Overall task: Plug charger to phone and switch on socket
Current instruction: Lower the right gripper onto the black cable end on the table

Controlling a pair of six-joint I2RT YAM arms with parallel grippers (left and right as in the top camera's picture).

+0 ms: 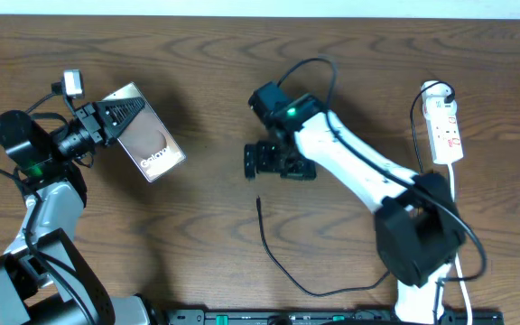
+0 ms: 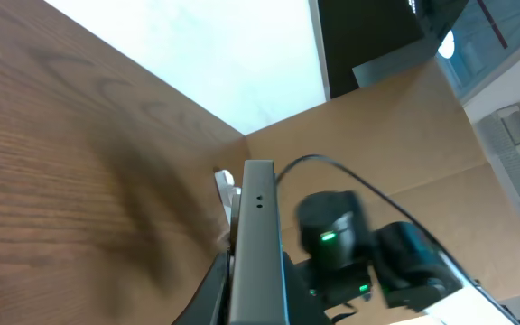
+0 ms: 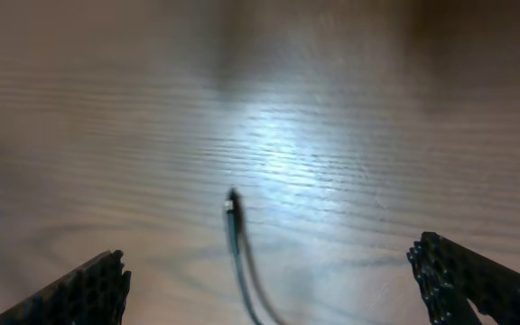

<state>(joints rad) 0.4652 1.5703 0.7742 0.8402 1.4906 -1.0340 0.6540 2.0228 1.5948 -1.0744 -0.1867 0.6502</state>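
Note:
My right gripper will move down and backward until its spread fingers are on either side of the charger plug [image 1: 259,205] [image 3: 233,217], since that lies below and back from it.
My left gripper [image 1: 116,116] is shut on the phone [image 1: 152,140], a silvery grey slab with a brownish oval and white "Galaxy" lettering, held off the table at the left. In the left wrist view the phone's grey edge [image 2: 258,244] stands between my fingers. The charger cable [image 1: 273,257] lies on the table, its slim plug tip [image 1: 258,200] pointing away from me. My right gripper [image 1: 262,162] is open just above that tip. In the right wrist view the plug tip [image 3: 232,203] lies between my spread fingers [image 3: 273,275], untouched. The white socket [image 1: 445,122] lies at the far right.
The wooden table [image 1: 197,235] runs under everything. A white cord [image 1: 454,194] leads from the socket toward the front. The right arm's body [image 1: 359,171] spans from centre to the front right. A black rail [image 1: 332,316] lies along the front edge.

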